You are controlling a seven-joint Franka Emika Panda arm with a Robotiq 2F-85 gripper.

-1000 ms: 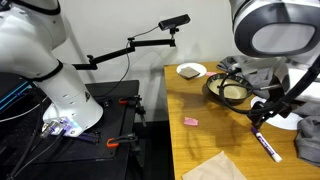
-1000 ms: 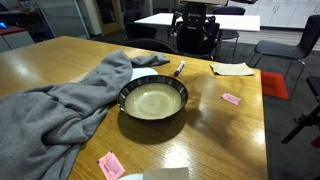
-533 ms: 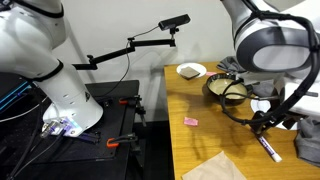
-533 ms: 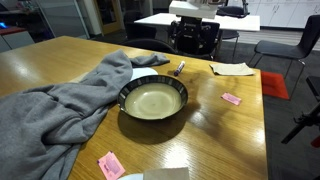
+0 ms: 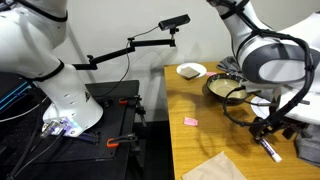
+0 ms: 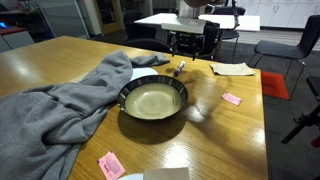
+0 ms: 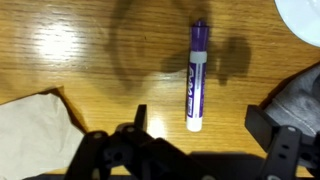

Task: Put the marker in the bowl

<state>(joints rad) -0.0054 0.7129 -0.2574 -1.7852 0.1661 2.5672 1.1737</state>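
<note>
The marker's white body (image 5: 271,151) (image 7: 195,103) is below my gripper, with an open finger to either side of it, so my gripper needs to lower over it next and close across its width.
The marker (image 7: 196,75) lies flat on the wooden table, purple cap at its far end and a white barrel with a purple label. My gripper (image 7: 200,122) hovers over it, open and empty, with one finger (image 7: 140,118) on each side of the marker's near end. In an exterior view the gripper (image 5: 262,128) hangs just above the marker (image 5: 268,148). The bowl (image 5: 228,90), dark outside and cream inside, stands apart from the marker and shows empty in an exterior view (image 6: 153,100), where the marker (image 6: 180,68) lies beyond it.
A grey cloth (image 6: 60,105) sprawls beside the bowl and reaches the wrist view's edge (image 7: 300,95). A white plate (image 7: 305,20), a paper napkin (image 7: 30,130), a second white plate (image 5: 191,70) and pink notes (image 5: 190,121) lie on the table.
The arm has come down and moved toward the marker over the last second. The marker, bowl and cloth have not moved.
</note>
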